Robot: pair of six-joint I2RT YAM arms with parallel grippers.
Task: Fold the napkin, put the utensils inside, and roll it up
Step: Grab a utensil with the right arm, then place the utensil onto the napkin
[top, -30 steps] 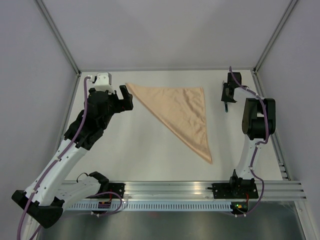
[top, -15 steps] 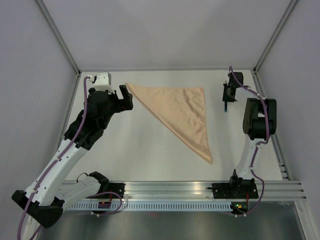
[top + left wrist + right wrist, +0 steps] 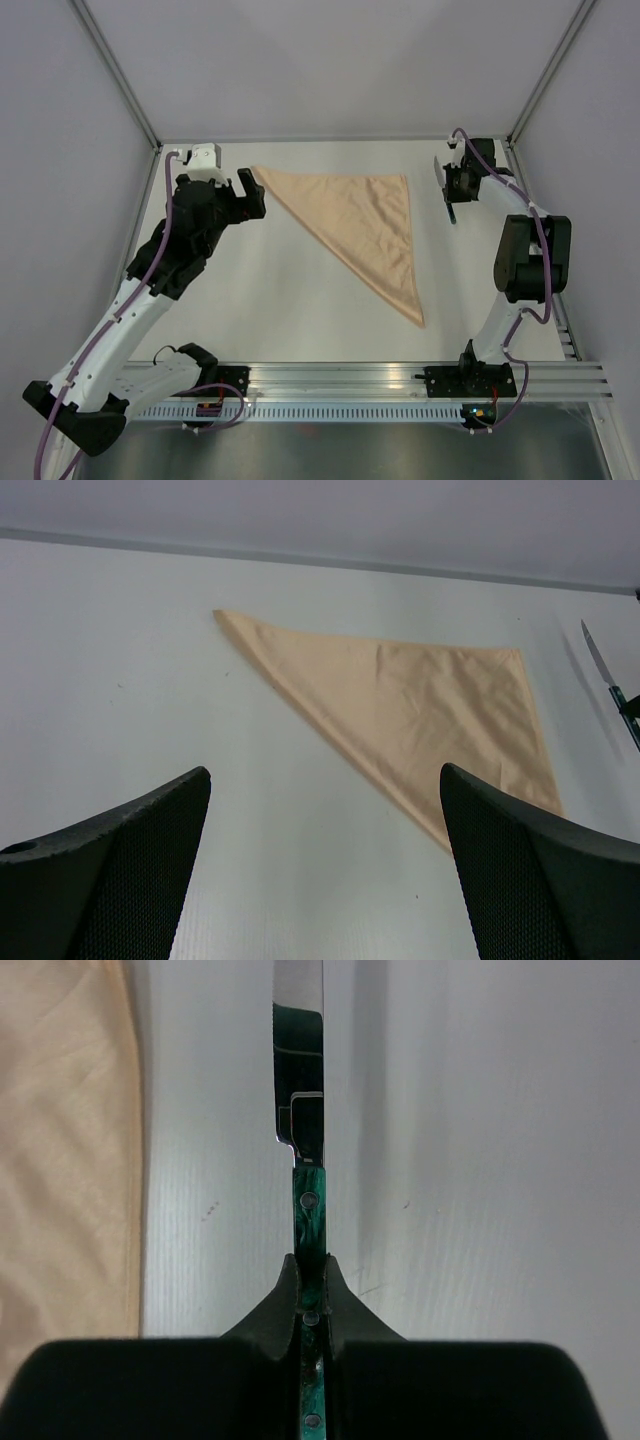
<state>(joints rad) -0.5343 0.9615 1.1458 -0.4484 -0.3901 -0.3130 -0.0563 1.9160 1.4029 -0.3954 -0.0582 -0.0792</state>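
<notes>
My right gripper will next carry the knife over the napkin's long slanted edge (image 3: pixel 329 236), turn it to match the slant, and lower to release it, because the cloth is empty.
The peach-orange napkin (image 3: pixel 360 225) lies folded into a triangle at the back middle of the table; it also shows in the left wrist view (image 3: pixel 410 705) and at the left edge of the right wrist view (image 3: pixel 60 1140). My right gripper (image 3: pixel 452 188) is shut on a knife with a green handle (image 3: pixel 311 1215) and a steel blade, held just right of the napkin. The knife shows at the far right of the left wrist view (image 3: pixel 610 680). My left gripper (image 3: pixel 252 195) is open and empty, just left of the napkin's left corner.
The white table (image 3: pixel 300 300) is walled by white panels at the back and sides, with metal posts at the back corners. A metal rail (image 3: pixel 400 380) carrying both arm bases runs along the near edge. No other utensils show.
My right arm has swung its wrist toward the back with the knife, its elbow moving right. The left arm and the napkin have not moved.
</notes>
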